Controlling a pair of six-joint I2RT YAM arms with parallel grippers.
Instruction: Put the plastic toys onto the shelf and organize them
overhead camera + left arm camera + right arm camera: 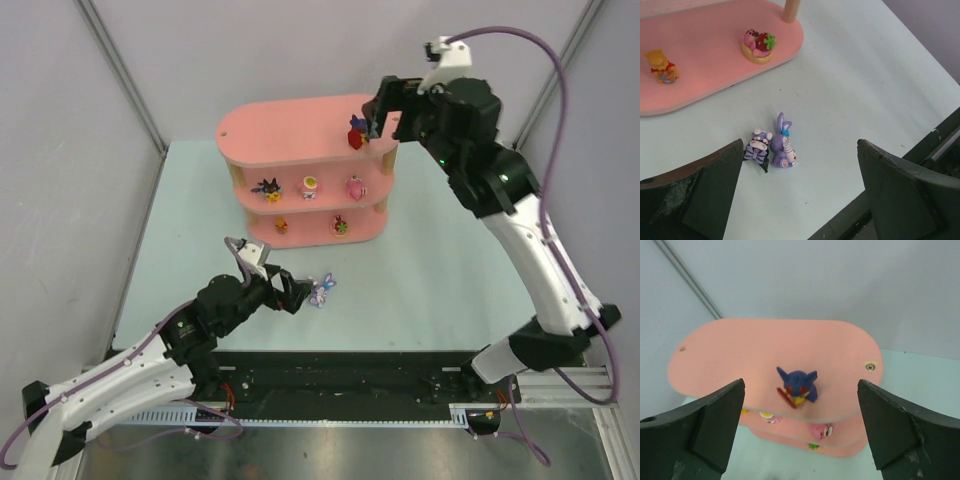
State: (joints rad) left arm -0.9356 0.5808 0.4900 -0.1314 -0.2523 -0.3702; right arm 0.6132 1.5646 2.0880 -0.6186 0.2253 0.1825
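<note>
The rabbit lies against the purple bow toy [758, 149], so my left gripper should next move down and to the left in its wrist view onto that toy and close around it alone.
The pink three-tier shelf [285, 130] stands at the back of the table. A dark blue toy with red [357, 133] sits at the right end of its top board, near the front edge in the right wrist view [799, 385]. My right gripper [376, 118] hangs open just above that toy, which stands beyond the fingertips untouched [800, 390]. A purple rabbit [783, 147] and a purple bow toy [758, 149] lie on the table. My left gripper [801, 150] is open beside them [293, 293]; its left finger [715, 185] is close to the bow toy.
The middle board holds a black-eared toy [267, 188], a yellow-white one [310, 184] and a pink one [354, 186]. The bottom board holds an orange toy [282, 225] and a pink-green one [341, 225]. The table's near edge [920, 150] is close to the left gripper.
</note>
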